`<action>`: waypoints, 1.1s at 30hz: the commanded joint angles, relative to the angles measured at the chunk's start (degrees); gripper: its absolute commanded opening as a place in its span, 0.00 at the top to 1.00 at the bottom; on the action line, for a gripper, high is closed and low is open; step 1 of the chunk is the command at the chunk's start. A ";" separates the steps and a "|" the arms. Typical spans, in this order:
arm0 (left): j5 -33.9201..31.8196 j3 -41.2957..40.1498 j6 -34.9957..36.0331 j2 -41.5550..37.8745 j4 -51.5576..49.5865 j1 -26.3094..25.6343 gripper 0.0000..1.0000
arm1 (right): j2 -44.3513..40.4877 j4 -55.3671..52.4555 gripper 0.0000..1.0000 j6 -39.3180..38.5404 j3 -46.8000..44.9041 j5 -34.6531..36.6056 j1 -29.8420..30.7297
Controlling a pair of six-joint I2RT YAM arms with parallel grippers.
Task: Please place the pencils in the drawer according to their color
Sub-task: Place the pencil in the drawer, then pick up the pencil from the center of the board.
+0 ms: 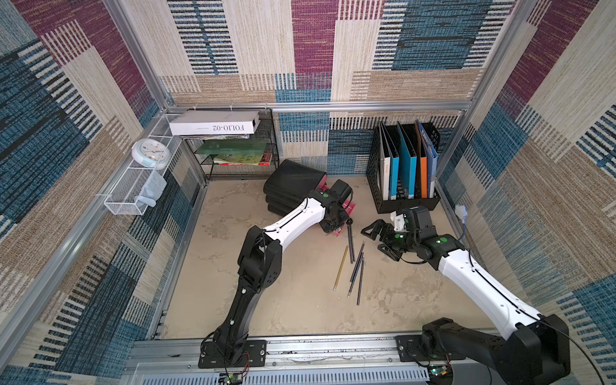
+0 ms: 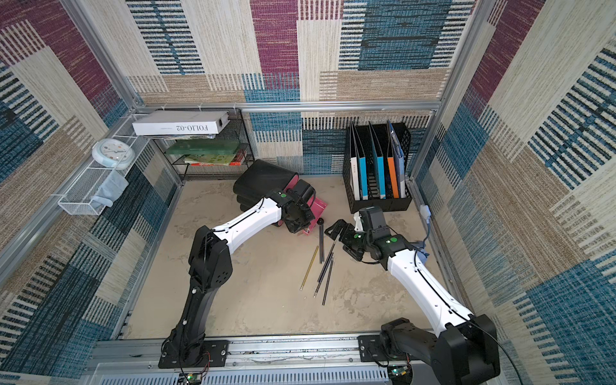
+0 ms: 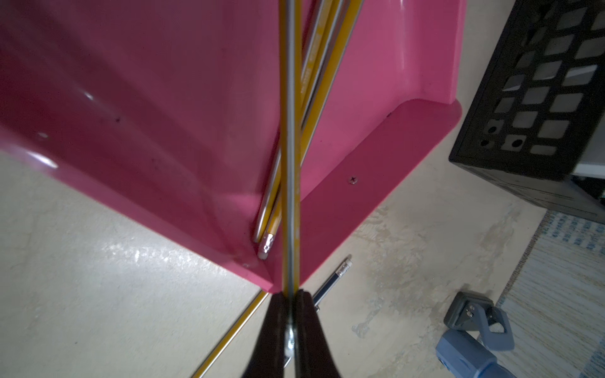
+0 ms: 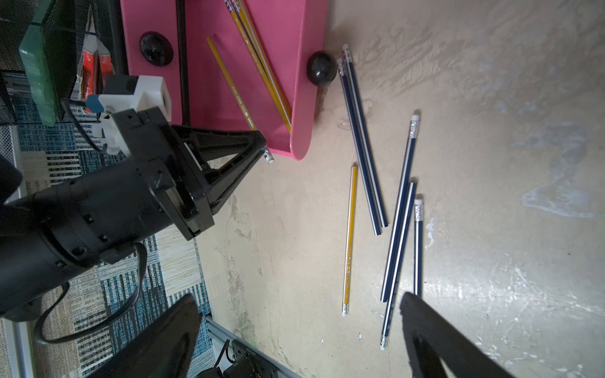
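Note:
The yellow pencils in the pink drawer are below and outward, so my left gripper will next ease outward and down and release this matching pencil beside them.
My left gripper [image 3: 290, 296] is shut on a yellow pencil [image 3: 290, 131], which slants down into the open pink drawer [image 3: 163, 114]. A few yellow pencils [image 4: 262, 62] lie inside that drawer. In both top views the left gripper [image 1: 336, 230] hangs at the drawer's [image 1: 350, 207] front corner. On the table lie one yellow pencil [image 1: 340, 267] and several navy pencils [image 1: 350, 245], also seen in the right wrist view as the yellow pencil [image 4: 349, 239] and navy pencils [image 4: 401, 209]. My right gripper [image 4: 298, 299] is open and holds nothing, just right of the pencils [image 1: 371, 238].
The black drawer unit [image 1: 293, 186] stands behind the pink drawer, and a black knob [image 4: 321, 68] sits at the drawer's front. A black file holder with folders [image 1: 405, 170] is at the back right. A wire shelf with books [image 1: 233, 146] and a clock [image 1: 150, 153] are at the back left.

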 commanded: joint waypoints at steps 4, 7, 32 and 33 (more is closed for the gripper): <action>-0.43 1.55 2.71 1.56 -0.71 1.14 1.00 | -0.60 -0.73 0.01 -0.15 0.16 0.74 0.00; -0.49 2.00 3.23 2.28 -0.28 1.39 1.00 | -1.06 -1.03 0.01 -0.28 -0.03 0.99 -0.01; 2.66 1.81 11.59 -1.49 6.45 -0.90 0.51 | -7.13 -1.94 0.01 0.55 -3.54 1.17 -0.10; 2.88 1.70 12.26 -2.03 6.47 -1.35 0.51 | -7.42 -1.97 0.01 0.55 -3.76 1.17 -0.04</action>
